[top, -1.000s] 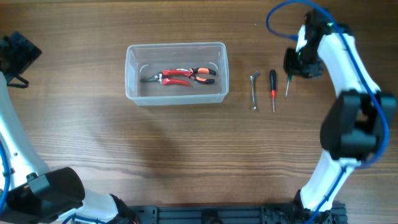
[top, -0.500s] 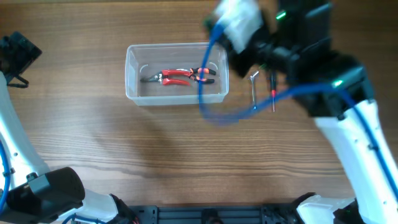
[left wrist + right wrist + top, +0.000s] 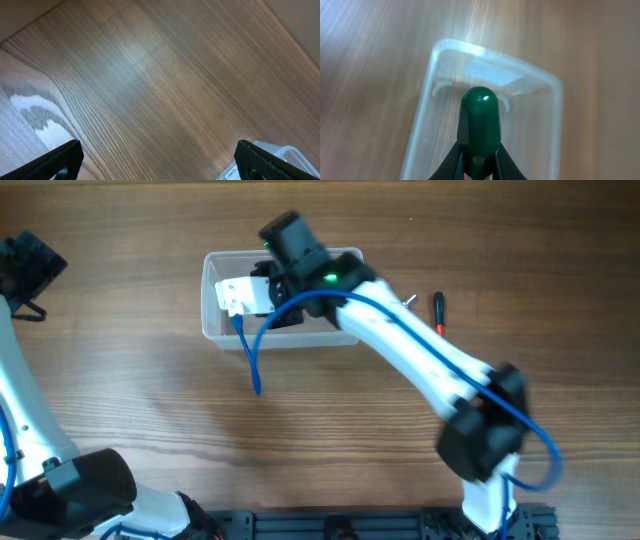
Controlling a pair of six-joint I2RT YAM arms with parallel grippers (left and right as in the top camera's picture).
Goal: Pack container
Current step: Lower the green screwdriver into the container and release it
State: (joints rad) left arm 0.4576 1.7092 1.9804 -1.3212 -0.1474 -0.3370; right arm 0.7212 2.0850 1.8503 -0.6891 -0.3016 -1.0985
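The green-handled screwdriver (image 3: 480, 120) already hangs with its handle above the container's opening, so my right gripper will next go down toward the container's bottom below it and let the screwdriver go there.
The clear plastic container (image 3: 213, 298) stands on the wooden table at upper centre. It also shows in the right wrist view (image 3: 540, 130) below my right gripper. My right gripper (image 3: 479, 162) is shut on a green-handled screwdriver (image 3: 480, 120) and hangs over the container. In the overhead view the right arm (image 3: 400, 340) covers most of the container's inside, so the pliers in it are hidden. A red-and-black screwdriver (image 3: 437, 307) lies right of the container. My left gripper (image 3: 160, 160) is open and empty over bare table; a corner of the container (image 3: 285, 155) shows at its right finger.
A blue cable (image 3: 248, 355) from the right arm hangs over the container's front wall. A small metal wrench (image 3: 409, 299) is partly hidden by the arm. The left arm (image 3: 25, 270) stands at the far left edge.
My right arm has swung left from the tool row to above the container, carrying the green-handled screwdriver. That screwdriver is gone from the table. The left arm has not moved.
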